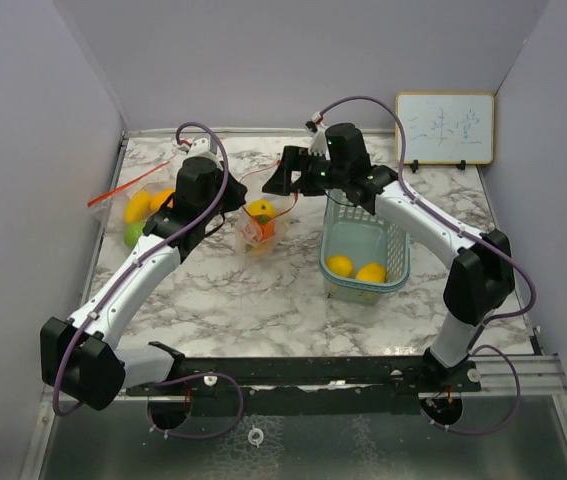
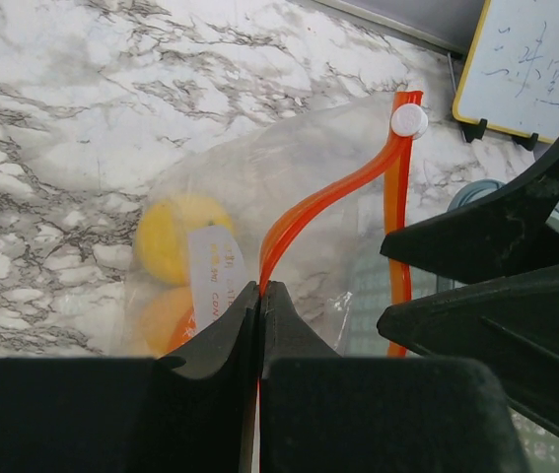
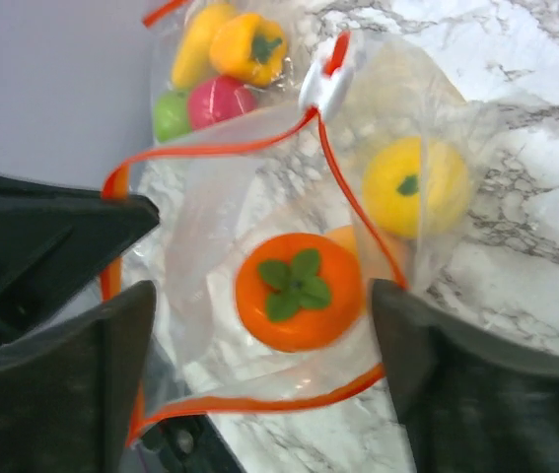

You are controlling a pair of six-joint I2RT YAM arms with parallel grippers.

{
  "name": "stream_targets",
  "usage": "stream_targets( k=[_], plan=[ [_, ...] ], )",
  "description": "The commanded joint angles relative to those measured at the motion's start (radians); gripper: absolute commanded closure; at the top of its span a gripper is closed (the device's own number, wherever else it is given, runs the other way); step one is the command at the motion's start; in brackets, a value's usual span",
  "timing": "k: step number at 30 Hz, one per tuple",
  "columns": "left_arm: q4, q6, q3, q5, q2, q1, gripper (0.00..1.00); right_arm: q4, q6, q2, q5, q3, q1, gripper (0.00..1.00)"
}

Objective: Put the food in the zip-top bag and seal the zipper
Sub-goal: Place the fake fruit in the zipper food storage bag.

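Observation:
The yellow fruit farther from the bag lies unbagged, so next I will move my right gripper back from the bag's opening and down into the basket.
A clear zip-top bag with an orange zipper rim lies mid-table, mouth held open. Inside are an orange persimmon toy and a yellow fruit. My left gripper is shut on the bag's orange zipper rim; in the top view the left gripper sits at the bag's left edge. The white slider is at the rim's far end. My right gripper is open above the bag's mouth, its jaws either side of the persimmon, holding nothing. Two yellow fruits lie in the pale green basket.
A second bag at the far left holds yellow, orange, green and pink toy fruits. A small whiteboard stands at the back right. Enclosure walls bound the table on the left, right and back.

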Motion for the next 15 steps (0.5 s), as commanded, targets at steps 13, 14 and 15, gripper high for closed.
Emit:
stream_targets(
  k=[13,14,15],
  plan=[
    [0.037,-0.002,0.012,0.024,0.011,0.004,1.00,-0.693,-0.139,-0.305,0.531,0.060,-0.012,0.01],
    [0.040,-0.003,0.013,0.027,0.015,0.004,1.00,-0.743,-0.128,-0.318,0.552,0.036,-0.018,0.01],
    [0.043,-0.003,0.012,0.031,0.019,0.004,1.00,-0.780,-0.116,-0.330,0.566,0.010,-0.022,0.01]
  ],
)
